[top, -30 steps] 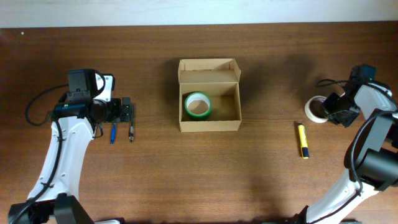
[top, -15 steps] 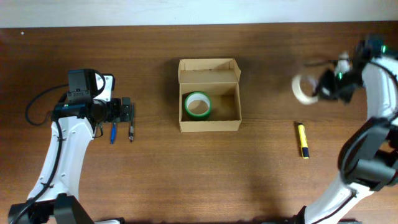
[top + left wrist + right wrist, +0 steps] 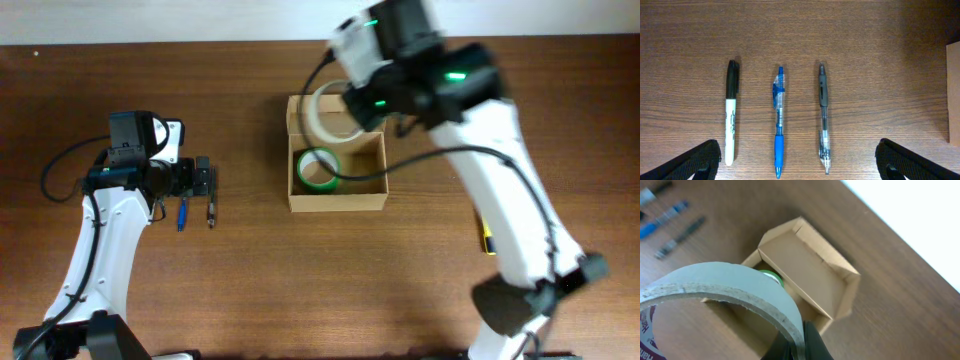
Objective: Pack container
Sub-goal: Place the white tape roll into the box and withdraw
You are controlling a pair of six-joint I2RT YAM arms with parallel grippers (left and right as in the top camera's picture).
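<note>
My right gripper lowers toward the green tape roll [image 3: 318, 169] inside the box next and releases the beige tape roll on top, since it still hangs above the box.
The container [image 3: 340, 198] is an open tan cardboard box at the table's middle, lid flap standing at its far side; it also shows in the right wrist view [image 3: 810, 280]. A green tape roll [image 3: 318, 169] lies in its left half, and a sliver of it shows in the right wrist view [image 3: 772, 278]. My right gripper [image 3: 799, 342] is shut on a beige tape roll [image 3: 322, 112], held above the box's far left part; the roll shows at the lower left of the right wrist view [image 3: 725, 287]. My left gripper [image 3: 799, 167] is open above a blue pen [image 3: 778, 122].
A black-capped white marker [image 3: 730, 111] and a clear black pen [image 3: 823, 116] lie beside the blue pen, left of the box. A yellow marker [image 3: 486, 237] lies at the right, partly hidden by my right arm.
My right arm has lifted the beige tape roll from the far right of the table and swung it left, over the box. The left arm has not moved.
</note>
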